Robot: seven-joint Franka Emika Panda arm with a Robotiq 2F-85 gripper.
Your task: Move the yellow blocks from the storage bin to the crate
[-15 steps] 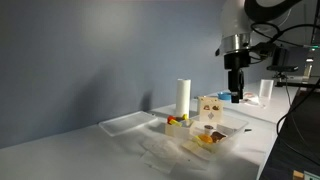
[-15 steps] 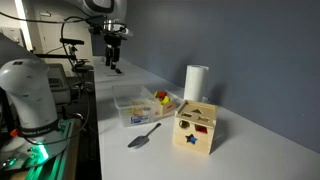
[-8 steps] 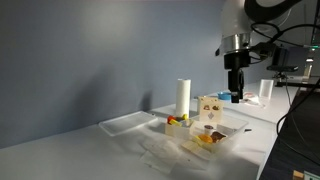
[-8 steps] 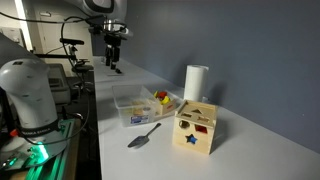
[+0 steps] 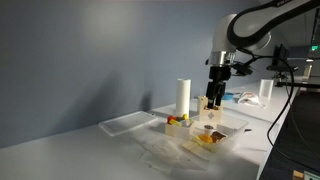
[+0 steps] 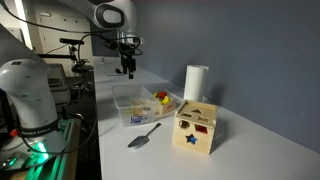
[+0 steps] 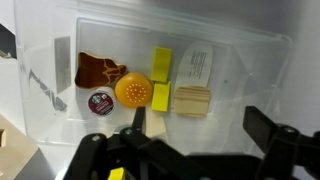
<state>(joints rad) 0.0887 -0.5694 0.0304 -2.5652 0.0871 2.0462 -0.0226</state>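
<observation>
The disc and the wooden block are on either side of the other yellow block. So my gripper needs to go down into the bin onto the yellow block toward the top in the wrist view.
My gripper (image 7: 200, 125) is open and empty, hovering above the translucent storage bin (image 7: 250, 45). Two yellow blocks (image 7: 161, 63) lie one behind the other in the middle of the bin, next to an orange disc (image 7: 132, 91) and a pale wooden block (image 7: 192, 99). In both exterior views the gripper (image 5: 214, 100) (image 6: 127, 70) hangs well above the table near the bin (image 5: 222, 139) (image 6: 128, 112). The smaller pale crate (image 5: 176, 127) (image 6: 166, 106) stands beside the bin and holds red and yellow small blocks.
A wooden shape-sorter box (image 5: 210, 108) (image 6: 195, 128) and a tall white cylinder (image 5: 183, 97) (image 6: 195, 82) stand close to the containers. A flat clear tray (image 5: 128, 122) lies further along. A grey scoop (image 6: 143, 136) lies near the table edge. The bin also holds a brown piece (image 7: 98, 70) and a paper label (image 7: 200, 62).
The arm has shifted a little sideways and come down slightly. Nothing on the table has moved.
</observation>
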